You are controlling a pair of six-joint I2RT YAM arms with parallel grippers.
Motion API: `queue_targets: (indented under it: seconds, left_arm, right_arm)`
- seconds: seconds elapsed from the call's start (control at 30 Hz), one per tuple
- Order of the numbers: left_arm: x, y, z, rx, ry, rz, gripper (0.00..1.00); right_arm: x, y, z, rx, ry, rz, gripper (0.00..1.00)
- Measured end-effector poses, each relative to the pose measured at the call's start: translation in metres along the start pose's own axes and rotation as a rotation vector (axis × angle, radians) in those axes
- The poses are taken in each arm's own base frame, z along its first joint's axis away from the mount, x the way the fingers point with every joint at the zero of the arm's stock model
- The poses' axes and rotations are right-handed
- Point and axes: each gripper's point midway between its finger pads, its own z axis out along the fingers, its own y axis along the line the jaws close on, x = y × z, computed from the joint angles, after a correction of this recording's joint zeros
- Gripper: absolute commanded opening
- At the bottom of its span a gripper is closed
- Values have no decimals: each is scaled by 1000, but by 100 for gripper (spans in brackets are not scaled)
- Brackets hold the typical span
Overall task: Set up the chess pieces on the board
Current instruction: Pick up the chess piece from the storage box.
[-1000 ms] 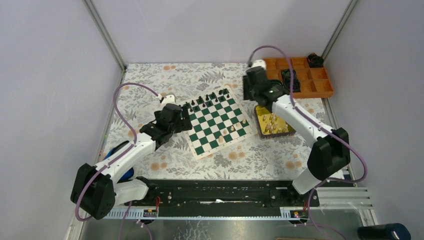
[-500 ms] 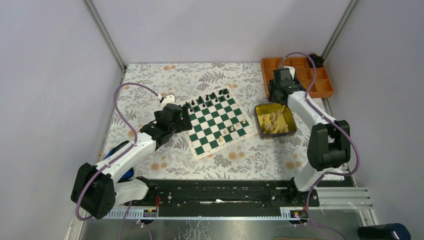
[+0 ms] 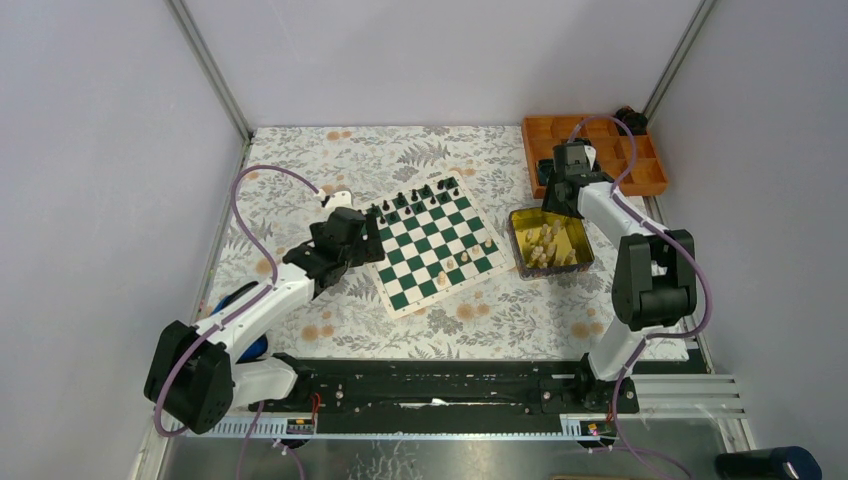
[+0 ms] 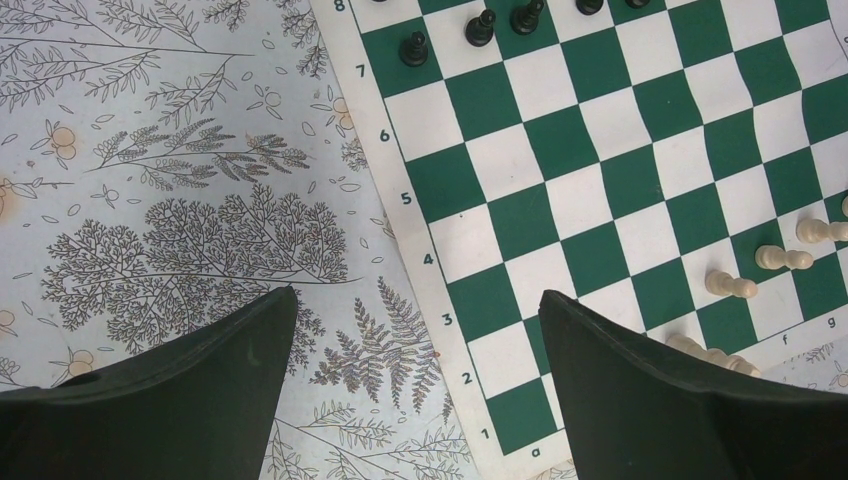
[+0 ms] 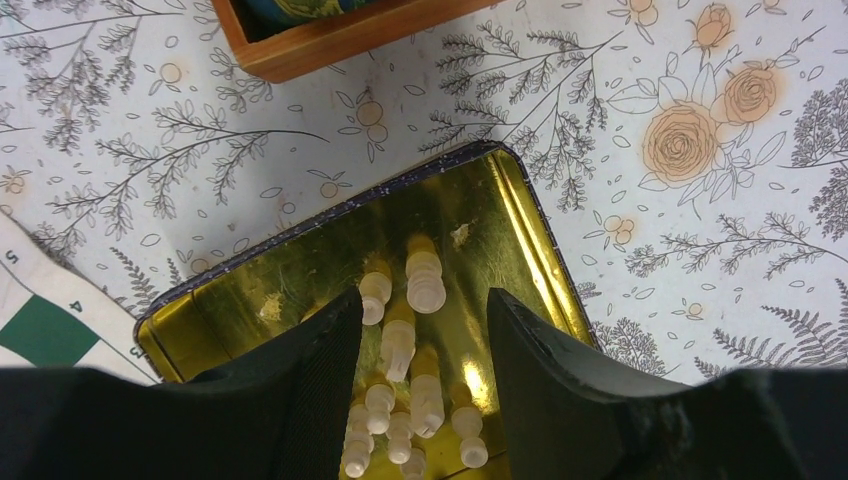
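Note:
The cream piece closest to the tin's [image 3: 557, 226] [image 5: 425, 280] far corner comes next, since the tin's bare gold bottom lies beside that piece. My right gripper lowers down around it and closes.
The green and white board [image 3: 430, 240] lies mid-table, also in the left wrist view [image 4: 640, 180]. Black chess pieces [image 3: 412, 200] stand along its far edge [image 4: 480, 28]. A few cream pieces [image 3: 462, 258] stand at its near right corner [image 4: 780, 258]. Several cream pieces [image 5: 410, 340] lie in the gold tin [image 3: 550, 242]. My left gripper [image 4: 415, 330] is open and empty over the board's left edge. My right gripper [image 5: 425, 340] is open and empty above the pieces in the tin [image 5: 500, 215].
An orange compartment tray [image 3: 600, 155] stands at the back right, its corner in the right wrist view [image 5: 330, 35]. A flowered cloth [image 3: 330, 180] covers the table. Grey walls close in the left, back and right sides.
My right arm has swung from the board's far right corner to the right and now hangs over the gold tin. The left arm has stayed still.

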Motion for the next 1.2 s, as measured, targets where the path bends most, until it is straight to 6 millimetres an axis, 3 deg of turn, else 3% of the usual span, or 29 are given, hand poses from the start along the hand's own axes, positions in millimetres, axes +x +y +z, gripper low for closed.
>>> queue_targets:
  seconds: [0.47, 0.7, 0.97, 1.2]
  left_arm:
    - [0, 0, 0, -1, 0, 1, 99]
    - [2, 0, 2, -4, 7, 4, 99]
    - [5, 1, 5, -11, 17, 8, 99]
    - [7, 1, 7, -15, 25, 11, 99]
  right_arm:
    - [18, 2, 17, -3, 66, 17, 55]
    - [27, -2, 25, 9, 90, 22, 50]
    - [30, -2, 28, 10, 97, 28, 37]
    - [31, -2, 30, 12, 98, 33, 14]
